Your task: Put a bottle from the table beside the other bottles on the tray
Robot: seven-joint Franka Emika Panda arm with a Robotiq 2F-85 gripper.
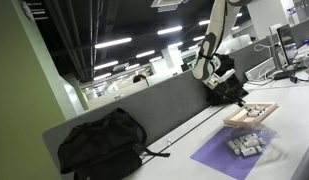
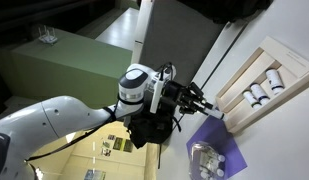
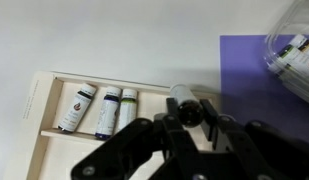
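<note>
The other bottles leave the tray's side by the mat free. My gripper should next go down into the empty part of the tray's section and let go of the bottle.
In the wrist view my gripper is shut on the bottle, a small pale vial with a white cap, held over the right part of the wooden tray. The other bottles, three whitish vials, lie side by side in the tray to the left of it. In exterior view 1 the gripper hovers at the tray's far edge, in exterior view 2 at its near edge, and the other bottles lie in the tray.
A purple mat lies beside the tray with a clear box heaped with small whitish bottles on it. A black backpack sits on the table against the grey divider.
</note>
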